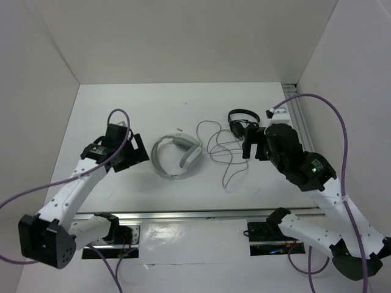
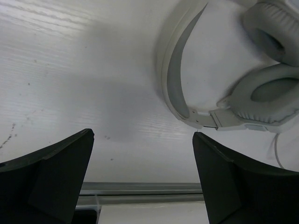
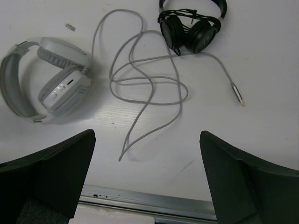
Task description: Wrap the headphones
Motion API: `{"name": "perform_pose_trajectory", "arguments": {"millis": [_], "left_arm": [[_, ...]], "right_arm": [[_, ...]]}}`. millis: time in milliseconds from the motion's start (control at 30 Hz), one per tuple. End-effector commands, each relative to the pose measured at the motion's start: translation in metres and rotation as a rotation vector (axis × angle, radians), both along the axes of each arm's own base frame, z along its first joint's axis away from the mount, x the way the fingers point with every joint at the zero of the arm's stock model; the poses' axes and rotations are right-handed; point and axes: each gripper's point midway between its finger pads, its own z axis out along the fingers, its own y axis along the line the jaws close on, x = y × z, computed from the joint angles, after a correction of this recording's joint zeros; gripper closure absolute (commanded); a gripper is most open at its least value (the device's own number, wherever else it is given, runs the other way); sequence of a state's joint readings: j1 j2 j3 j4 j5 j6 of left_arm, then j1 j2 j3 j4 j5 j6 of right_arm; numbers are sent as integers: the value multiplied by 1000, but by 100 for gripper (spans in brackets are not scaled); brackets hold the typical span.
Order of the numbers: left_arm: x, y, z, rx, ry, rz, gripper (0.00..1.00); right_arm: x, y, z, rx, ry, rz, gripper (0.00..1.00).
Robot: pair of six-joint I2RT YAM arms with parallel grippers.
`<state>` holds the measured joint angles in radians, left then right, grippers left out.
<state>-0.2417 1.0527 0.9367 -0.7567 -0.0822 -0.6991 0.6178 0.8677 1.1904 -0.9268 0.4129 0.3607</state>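
Note:
The left gripper lowers and shifts toward the headphones next, fingers straddling the headband's curve, since that curve faces it, away from the headphones' cups.
The light grey headphones (image 1: pixel 177 155) lie flat on the white table, cups to the right, headband curving left. Their long thin grey cable (image 1: pixel 215 146) lies in loose loops to their right, and its plug (image 3: pixel 237 93) rests on the table. My left gripper (image 1: pixel 131 155) is open and empty, just left of the headband (image 2: pixel 173 70); the padded cups (image 2: pixel 266 93) show at the upper right of the left wrist view. My right gripper (image 1: pixel 253 141) is open and empty, right of the cable loops (image 3: pixel 154 102). In the right wrist view the headphones (image 3: pixel 56 84) lie at the left.
Small black headphones (image 1: pixel 239 121) lie behind the cable, close to my right gripper, and show in the right wrist view (image 3: pixel 191 28). A metal rail (image 1: pixel 201 215) runs along the near table edge. White walls enclose the back and sides.

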Motion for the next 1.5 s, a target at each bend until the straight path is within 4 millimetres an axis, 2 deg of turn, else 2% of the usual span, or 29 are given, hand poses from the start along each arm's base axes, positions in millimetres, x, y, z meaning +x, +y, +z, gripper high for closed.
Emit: {"name": "perform_pose_trajectory", "arguments": {"millis": [0, 33, 67, 133, 200, 400, 500, 633, 667, 700, 767, 800, 833, 867, 900, 933, 967, 1000, 1033, 1067, 1100, 1133, 1167, 1200, 1300, 1333, 1400, 1433, 1467], "left_arm": [[34, -29, -7, -115, -83, 4, 0], [47, -33, -5, -132, -115, 12, 0], [49, -41, -9, -137, -106, -4, 0], [57, -43, -30, -97, -65, 23, 0], [61, -49, -41, -79, -40, 41, 0], [63, -61, -90, 44, 50, 85, 0], [60, -56, -113, 103, 112, 120, 5], [58, -49, -133, 193, 149, 158, 13], [54, -49, -138, 219, 163, 149, 20], [54, -47, -139, 234, 171, 152, 39], [54, -44, -142, 251, 179, 169, 54], [54, -39, -141, 273, 176, 188, 58], [51, -37, -142, 281, 188, 187, 77], [50, -34, -137, 290, 178, 193, 90], [52, -30, -130, 301, 163, 217, 100], [44, -24, -126, 321, 180, 226, 100], [45, -28, -115, 315, 162, 212, 100], [51, -29, -87, 287, 99, 214, 100], [51, -29, -71, 287, 69, 202, 100], [42, -23, -55, 304, 77, 183, 100], [48, -25, -25, 282, 22, 183, 100], [46, -20, 8, 261, -45, 189, 100], [44, -20, 29, 260, -80, 172, 100], [42, -16, 64, 265, -123, 152, 100], [37, -7, 125, 279, -217, 112, 100], [32, -1, 163, 267, -267, 114, 100], [33, 0, 188, 301, -277, 72, 100], [31, -2, 202, 292, -286, 49, 100], [24, -4, 233, 248, -335, 20, 100]], "right_arm": [[4, 17, 29, 69, -119, 96, 0], [2, 20, 28, 79, -113, 116, 0], [2, 20, 23, 62, -105, 122, 0], [0, 24, 21, 76, -103, 146, 0], [-1, 25, 21, 77, -112, 162, 0], [-4, 29, 25, 80, -137, 206, 0], [-5, 30, 25, 84, -135, 214, 0], [-7, 33, 25, 81, -134, 237, 0], [-9, 34, 30, 95, -151, 245, 0], [-9, 34, 30, 95, -151, 245, 0], [-12, 34, 32, 106, -159, 255, 0], [-13, 33, 35, 110, -167, 255, 0], [-13, 36, 36, 119, -173, 264, 0], [-15, 38, 37, 131, -178, 282, 0], [-17, 44, 39, 149, -182, 310, 0], [-18, 48, 37, 156, -176, 329, 0], [-21, 51, 42, 176, -189, 355, 0], [-21, 58, 44, 210, -198, 373, 0], [-28, 69, 40, 270, -177, 419, 0], [-32, 78, 40, 310, -179, 453, 0], [-38, 85, 43, 357, -194, 497, 0], [-43, 102, 39, 425, -207, 581, 0], [-47, 111, 40, 481, -219, 618, 0], [-53, 115, 43, 520, -263, 662, 0], [-49, 129, 37, 576, -373, 728, 0], [-46, 130, 38, 561, -417, 740, 0], [-39, 136, 41, 488, -524, 803, 0], [-31, 143, 33, 443, -527, 830, 0], [-25, 146, 36, 415, -568, 840, 0]]}}
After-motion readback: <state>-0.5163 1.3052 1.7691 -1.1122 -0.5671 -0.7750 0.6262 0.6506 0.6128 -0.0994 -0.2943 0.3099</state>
